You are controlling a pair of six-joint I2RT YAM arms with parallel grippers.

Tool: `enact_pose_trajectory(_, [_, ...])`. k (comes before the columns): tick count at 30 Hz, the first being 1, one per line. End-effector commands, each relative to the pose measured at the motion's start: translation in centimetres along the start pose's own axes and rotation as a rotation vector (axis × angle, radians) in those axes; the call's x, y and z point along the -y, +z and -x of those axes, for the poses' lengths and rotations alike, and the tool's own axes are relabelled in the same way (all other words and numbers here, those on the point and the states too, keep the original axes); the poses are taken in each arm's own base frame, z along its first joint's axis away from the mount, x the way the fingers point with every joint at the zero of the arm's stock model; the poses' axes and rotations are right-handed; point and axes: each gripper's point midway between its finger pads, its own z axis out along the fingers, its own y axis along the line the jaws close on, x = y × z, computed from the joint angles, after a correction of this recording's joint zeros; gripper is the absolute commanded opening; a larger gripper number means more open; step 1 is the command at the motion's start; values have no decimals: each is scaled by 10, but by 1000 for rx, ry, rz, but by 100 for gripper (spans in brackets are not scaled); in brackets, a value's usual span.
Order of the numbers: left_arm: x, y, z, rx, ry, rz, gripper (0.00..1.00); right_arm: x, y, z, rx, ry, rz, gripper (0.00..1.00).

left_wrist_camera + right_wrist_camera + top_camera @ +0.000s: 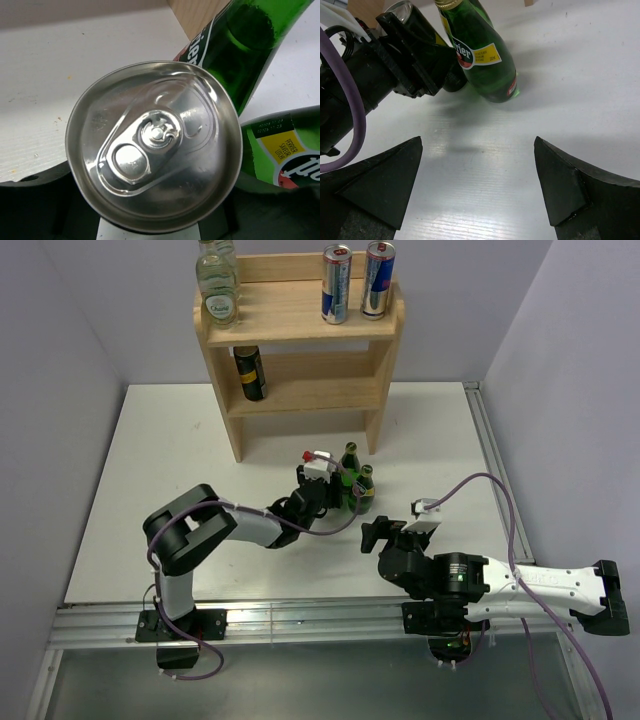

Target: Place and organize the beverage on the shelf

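Observation:
This can needs to be released at the free spot on the shelf's middle level beside the matching one, so the left gripper needs to lift up and outward next.
The light wood shelf stands at the back. Its top tier holds two silver-and-blue cans on the right and two pale glass bottles on the left. A black-and-gold can stands on the middle tier. Two green bottles stand on the table in front of the shelf. My left gripper is shut on a second black-and-gold can, right beside the green bottles. My right gripper is open and empty, well up over the table just short of the nearer green bottle.
The white table is bordered by grey walls on both sides and a metal rail at the near edge. The left arm's black gripper body shows in the right wrist view, left of the bottle. A purple cable loops over the right arm.

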Motion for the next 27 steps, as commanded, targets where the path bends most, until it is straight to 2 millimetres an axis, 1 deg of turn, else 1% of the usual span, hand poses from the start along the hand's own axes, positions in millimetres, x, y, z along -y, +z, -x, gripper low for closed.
enact_pose_trajectory(1, [1,2,10,21,-16,9,8,-2,0,5,29,33,2,100])
enact_pose_trajectory(2, [-1,0,13,23,-18,17,2,-1,1,5,30,32,1,100])
enact_pose_trajectory(3, [-7,-5,11,13,-5,37,0,-2,0,4,27,34,5,100])
enact_pose_trajectory(4, [-5,-12,27,40,-17,43,0,-1,0,5,28,34,4,100])
enact_pose_trajectory(5, [-6,-17,34,48,-18,58,0,-2,0,5,28,36,7,100])
enact_pose_trajectory(6, [-14,-22,35,26,3,102,0,-1,0,5,29,37,6,100])
enact_pose_trajectory(7, [-13,-29,57,59,-14,105,0,-2,0,5,29,38,6,100])
enact_pose_trajectory(8, [-14,-34,66,66,-6,114,0,-2,0,5,29,38,8,100])
enact_pose_trajectory(9, [-13,-38,81,87,-9,121,0,-2,0,5,29,38,8,100])
enact_pose_trajectory(10, [-18,-47,99,105,3,145,0,-2,0,6,31,38,6,100])
enact_pose_trajectory(11, [-19,-51,111,120,8,153,0,-2,0,5,29,38,6,100])
enact_pose_trajectory(12, [-14,-54,132,147,1,147,0,-1,0,5,29,39,8,100])
enact_pose_trajectory(13, [-21,-58,146,152,15,162,0,-1,0,6,32,41,6,100])
enact_pose_trajectory(14, [-23,-58,160,169,16,163,0,-1,0,7,35,44,6,100])
enact_pose_trajectory(15, [-22,-59,180,200,8,156,0,-1,0,6,33,42,7,100])
enact_pose_trajectory(16, [-31,-58,194,218,6,171,0,0,0,6,34,44,6,100])
enact_pose_trajectory(17, [-36,-56,201,215,21,178,0,0,0,7,36,47,6,100])
enact_pose_trajectory(18, [-36,-55,221,244,12,176,0,0,0,6,35,48,6,100])
enact_pose_trajectory(19, [-48,-51,231,253,12,206,0,-1,0,6,34,49,8,100])
enact_pose_trajectory(20, [-52,-48,237,250,28,214,0,0,0,6,35,49,8,100])
enact_pose_trajectory(21, [-51,-48,256,280,18,211,0,0,0,7,36,52,9,100])
enact_pose_trajectory(22, [-62,-42,262,282,25,238,0,0,0,7,36,49,8,100])
enact_pose_trajectory(23, [-66,-40,270,291,22,249,0,0,0,6,35,48,8,100])
enact_pose_trajectory(24, [-66,-39,285,308,17,244,0,-1,0,6,35,47,9,100])
enact_pose_trajectory(25, [-75,-33,289,308,25,265,0,0,0,6,35,48,8,100])
enact_pose_trajectory(26, [-80,-31,294,318,23,279,0,0,0,7,36,48,8,100])
enact_pose_trajectory(27, [-77,-29,306,335,20,266,0,0,0,7,36,46,8,100])
